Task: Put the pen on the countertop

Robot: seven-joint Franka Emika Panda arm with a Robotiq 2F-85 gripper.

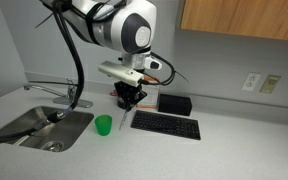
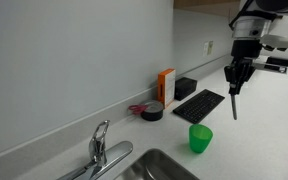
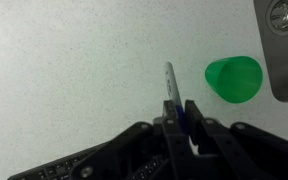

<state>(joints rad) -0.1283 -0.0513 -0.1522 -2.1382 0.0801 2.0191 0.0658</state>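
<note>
The pen's tip is still hanging clear of the countertop, so next I will move my gripper down and away from the green cup, toward the bare countertop below it.
My gripper (image 3: 181,112) is shut on the blue-and-white pen (image 3: 171,84). The pen sticks out past the fingertips and points down at the bare light countertop (image 3: 74,70). In an exterior view the gripper (image 2: 234,88) hangs above the counter with the pen (image 2: 233,106) pointing straight down, its tip clear of the surface. In the exterior view from the front the gripper (image 1: 130,97) is above the countertop (image 1: 224,140), between the green cup and the keyboard; the pen shows there as a thin stick pointing down below the fingers.
A green cup (image 1: 104,124) (image 2: 200,138) (image 3: 234,79) stands near the gripper. A black keyboard (image 1: 166,125) (image 2: 199,105), a black box (image 1: 174,104), an orange box (image 2: 166,86) and a tape roll (image 2: 152,111) lie behind. The steel sink (image 1: 39,126) and tap (image 2: 101,150) are to one side.
</note>
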